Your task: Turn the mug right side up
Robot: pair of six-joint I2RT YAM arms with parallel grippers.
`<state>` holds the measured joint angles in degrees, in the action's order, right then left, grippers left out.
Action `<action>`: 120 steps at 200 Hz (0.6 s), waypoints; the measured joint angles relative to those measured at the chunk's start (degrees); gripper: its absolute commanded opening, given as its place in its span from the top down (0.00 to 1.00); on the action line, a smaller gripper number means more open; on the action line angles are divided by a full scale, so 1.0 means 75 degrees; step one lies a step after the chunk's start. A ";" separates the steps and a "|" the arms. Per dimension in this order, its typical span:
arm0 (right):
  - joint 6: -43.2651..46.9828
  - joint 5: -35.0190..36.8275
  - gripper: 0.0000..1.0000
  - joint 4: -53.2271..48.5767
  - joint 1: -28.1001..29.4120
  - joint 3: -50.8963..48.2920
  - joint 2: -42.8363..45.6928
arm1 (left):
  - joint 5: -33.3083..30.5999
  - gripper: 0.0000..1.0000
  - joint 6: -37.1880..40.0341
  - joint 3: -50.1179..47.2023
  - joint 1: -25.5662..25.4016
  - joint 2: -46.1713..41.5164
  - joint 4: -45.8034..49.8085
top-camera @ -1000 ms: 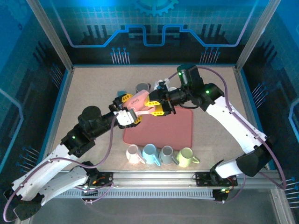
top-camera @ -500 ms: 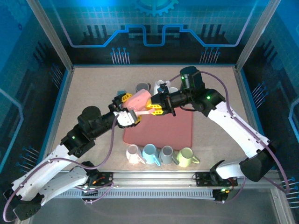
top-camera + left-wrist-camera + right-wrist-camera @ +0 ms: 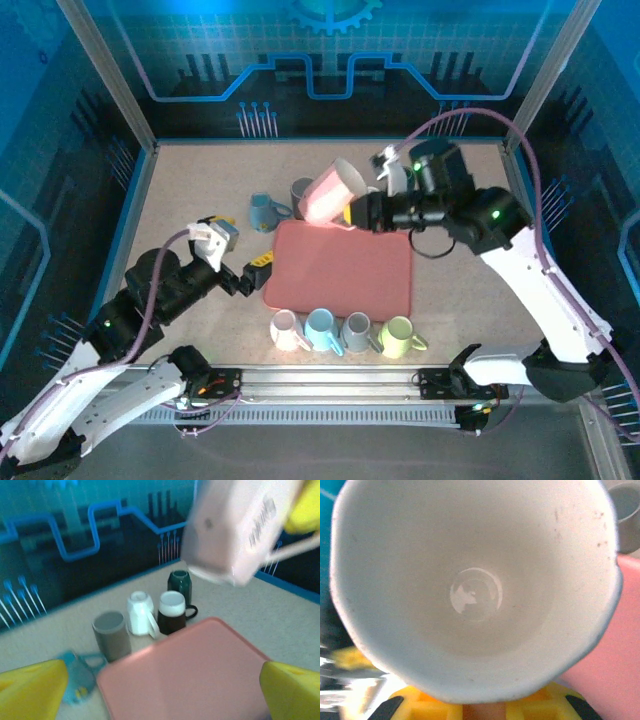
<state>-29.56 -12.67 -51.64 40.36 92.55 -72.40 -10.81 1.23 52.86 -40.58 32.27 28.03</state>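
Observation:
Next, my right gripper turns the tilted pink mug upright, lowers it onto the pink mat's far corner below the gripper, toward the teal mug, and releases.
The mug [image 3: 325, 198], pink outside and white inside, hangs tilted in the air over the back edge of the pink mat [image 3: 340, 270]. My right gripper [image 3: 356, 212] is shut on it. In the right wrist view its white inside [image 3: 475, 590] faces the camera, and the yellow fingers [image 3: 420, 707] clamp a pink part at its lower rim. My left gripper [image 3: 256, 272] stands open and empty at the mat's left edge. In the left wrist view its fingertips [image 3: 30, 690] are spread wide over the mat [image 3: 190, 670], with the mug [image 3: 235, 525] high at the upper right.
Several upright mugs stand in a row at the mat's near edge [image 3: 345, 332]. Behind the mat are a teal mug [image 3: 265, 212], a grey mug [image 3: 111, 632], a white one [image 3: 140, 612], a black one [image 3: 172, 611] and a dark green one [image 3: 179, 582].
My left gripper opened, let go of the mug and drew back to the near left. My right gripper closed on the mug and carried it up and backward alone.

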 measured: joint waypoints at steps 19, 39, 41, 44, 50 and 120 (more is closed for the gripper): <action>0.1498 0.1279 1.00 0.0618 0.0717 -0.1230 0.0157 | -0.0134 0.01 -0.1332 0.0058 0.0000 0.0012 0.0589; 0.2553 0.2171 1.00 0.1303 0.0831 -0.2130 -0.0207 | -0.0490 0.01 -0.2632 0.0111 0.0000 0.0224 0.1239; 0.2611 0.2235 1.00 0.1349 0.0831 -0.2177 -0.0256 | -0.0539 0.01 -0.2760 0.0122 0.0003 0.0259 0.1309; 0.2725 0.2358 1.00 0.1454 0.0828 -0.2256 -0.0344 | -0.0606 0.01 -0.2914 0.0134 0.0000 0.0294 0.1390; 0.2935 0.2605 1.00 0.1699 0.0822 -0.2407 -0.0557 | -0.0734 0.01 -0.3209 0.0140 0.0000 0.0367 0.1536; 0.3552 0.3835 1.00 0.3812 0.0825 -0.2751 -0.2681 | -0.2159 0.01 -0.5371 0.0114 0.0000 0.0251 0.2914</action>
<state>-2.92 16.10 -23.05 46.54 71.92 -92.51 -27.00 -39.05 53.71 -40.58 34.15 49.89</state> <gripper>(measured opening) 0.171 0.990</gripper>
